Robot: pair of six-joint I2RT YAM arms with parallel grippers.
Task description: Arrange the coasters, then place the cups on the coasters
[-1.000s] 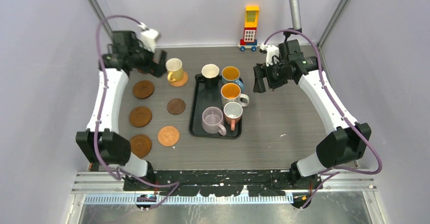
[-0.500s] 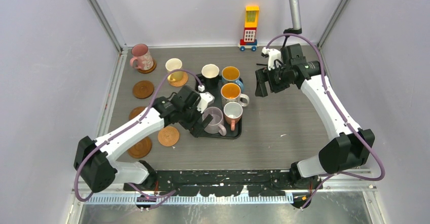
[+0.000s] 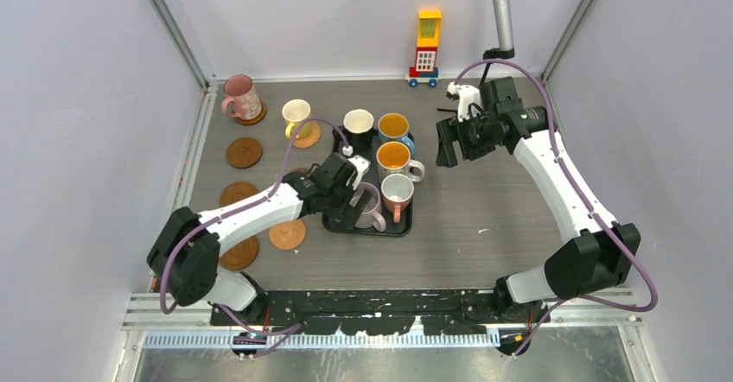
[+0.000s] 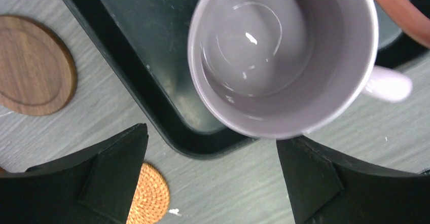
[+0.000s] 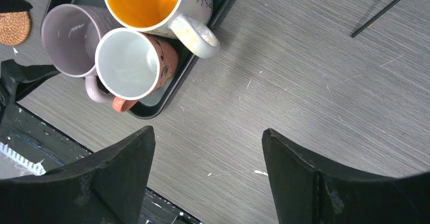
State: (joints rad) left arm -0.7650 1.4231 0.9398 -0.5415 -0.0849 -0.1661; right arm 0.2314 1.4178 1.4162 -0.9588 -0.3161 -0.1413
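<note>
Next I need to nudge my left gripper outward against the lilac cup to swing its handle point(image 3: 379, 223) point(image 4: 389, 84) between my fingers, since the handle points away from their open gap.
My left gripper point(image 3: 353, 207) stands open at the lilac cup point(image 3: 370, 202), which sits in the near-left corner of the black tray point(image 3: 380, 232). In the left wrist view the lilac cup point(image 4: 281, 57) lies just ahead of the fingertips of my left gripper point(image 4: 210, 148), not between them. Salmon point(image 3: 398, 192), white-patterned point(image 3: 394, 157), blue point(image 3: 393, 127) and black point(image 3: 358, 125) cups share the tray. A pink cup point(image 3: 239, 97) and a pale yellow cup point(image 3: 296, 114) each stand on a coaster. Bare coasters point(image 3: 245, 152) point(image 3: 286, 233) point(image 3: 240, 252) lie on the left. My right gripper point(image 3: 445, 143) hangs open, right of the tray.
A yellow-red toy block tower point(image 3: 426, 47) stands at the back edge. A woven coaster point(image 4: 149, 193) and a wooden coaster point(image 4: 33, 64) lie just left of the tray's corner point(image 4: 152, 97). Bare grey tabletop point(image 5: 304, 72) lies under my right gripper point(image 5: 208, 138).
My left arm has swung from the back-left corner, leaving the pink cup on its coaster, to the lilac cup on the tray. The right arm has barely moved.
</note>
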